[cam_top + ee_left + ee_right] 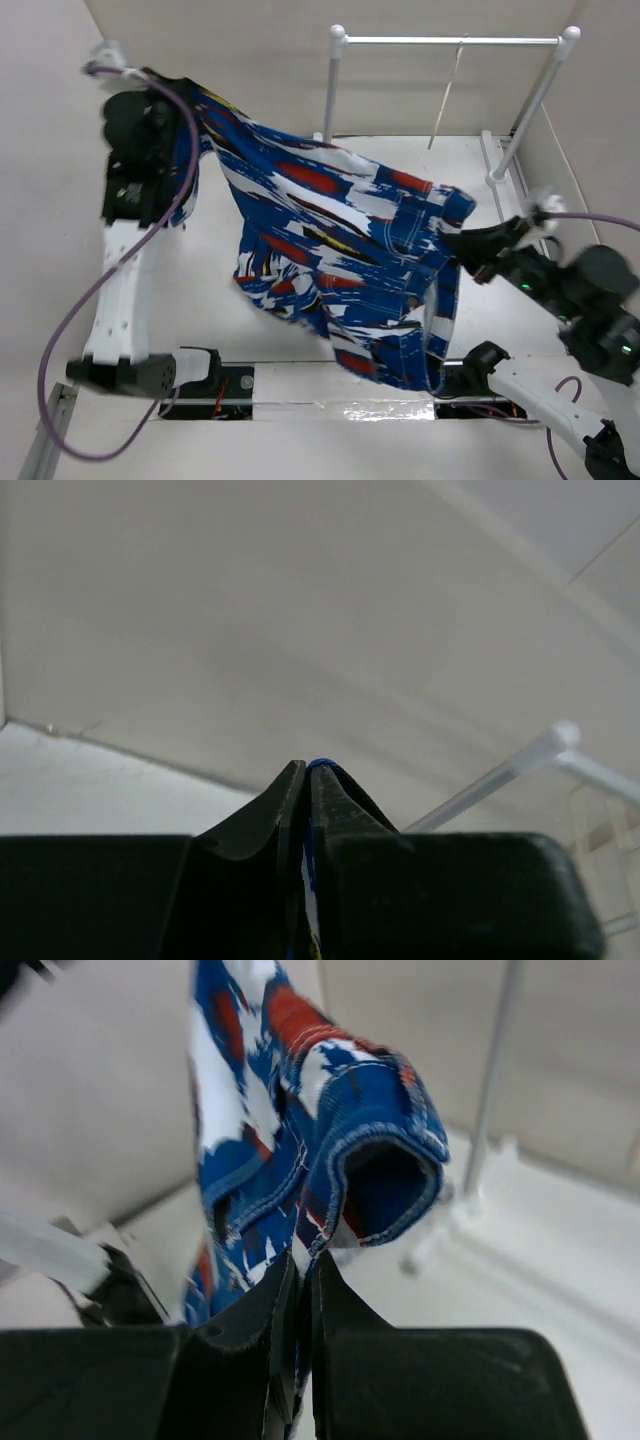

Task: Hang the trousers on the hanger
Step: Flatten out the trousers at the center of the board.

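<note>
The trousers are hanging in the air, so next my right gripper will lower the waist of the trousers (340, 250) onto the tabletop (486, 208) beside the rack's closer foot below and let go of it.
The trousers (340, 250) are royal blue with white, red, black and yellow streaks. They hang in the air, stretched between my two grippers above the table. My left gripper (185, 95) is raised at the far left and is shut on one end; a thin blue edge of cloth (322, 765) shows at its fingertips. My right gripper (458, 243) is at the right, shut on the other end, where a folded hem (385, 1170) sticks out above its jaws. The hanger (447, 97) hangs edge-on from the rail at the back, apart from the cloth.
A white tubular rack (450, 41) with ball-capped posts stands at the back right; its rail also shows in the left wrist view (500, 775). White walls enclose the table on the left, back and right. A purple cable (120, 260) loops along the left arm.
</note>
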